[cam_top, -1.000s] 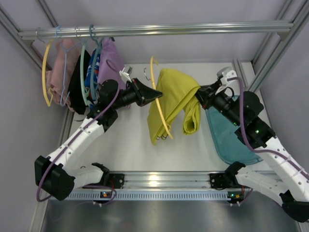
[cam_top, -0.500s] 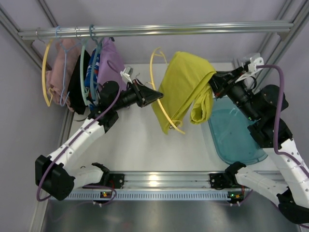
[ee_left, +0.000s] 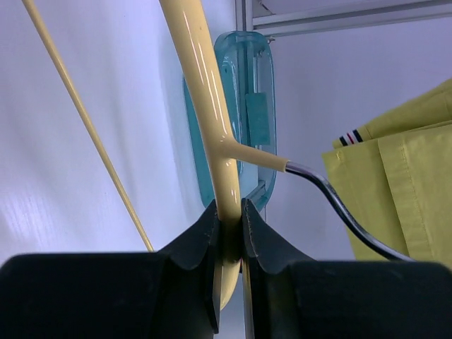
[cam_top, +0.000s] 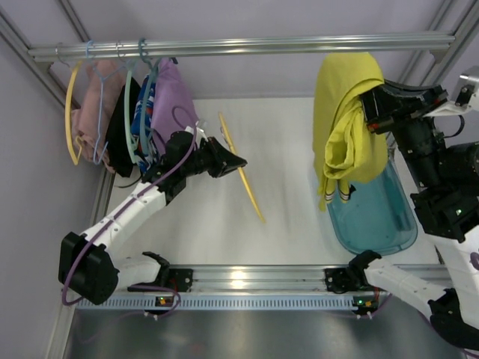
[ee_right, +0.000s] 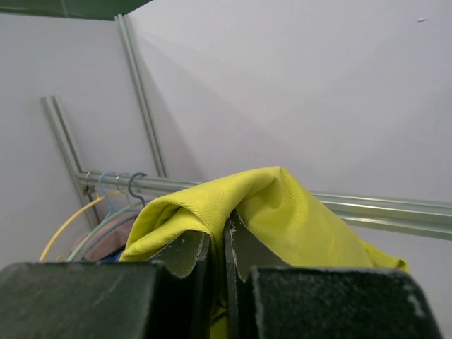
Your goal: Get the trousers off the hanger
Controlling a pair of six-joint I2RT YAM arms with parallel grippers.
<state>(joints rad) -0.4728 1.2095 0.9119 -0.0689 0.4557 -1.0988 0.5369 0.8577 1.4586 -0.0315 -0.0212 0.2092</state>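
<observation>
The bunched trousers go down into the teal tray (cam_top: 376,211) next. My right gripper, tipped downward, releases them, as the tray is below it on the table.
The yellow hanger (cam_top: 241,169) is bare and held out over the middle of the table by my left gripper (cam_top: 227,159), which is shut on its bar. In the left wrist view the hanger (ee_left: 205,92) runs up from my left gripper (ee_left: 231,220), its metal hook (ee_left: 339,208) curving right. The yellow-green trousers (cam_top: 346,123) hang bunched from my right gripper (cam_top: 368,112), raised high at the right, clear of the hanger. In the right wrist view my right gripper (ee_right: 217,244) is shut on a fold of the trousers (ee_right: 282,212).
A teal tray (cam_top: 374,217) lies on the table under the trousers. A rail (cam_top: 247,46) crosses the back, with another yellow hanger (cam_top: 70,112), teal-blue hangers and pink, purple and dark clothes (cam_top: 168,101) bunched at its left end.
My right gripper has lifted the trousers up and to the right, off the hanger. The hanger has stayed in my left gripper, now bare and tilted lower.
</observation>
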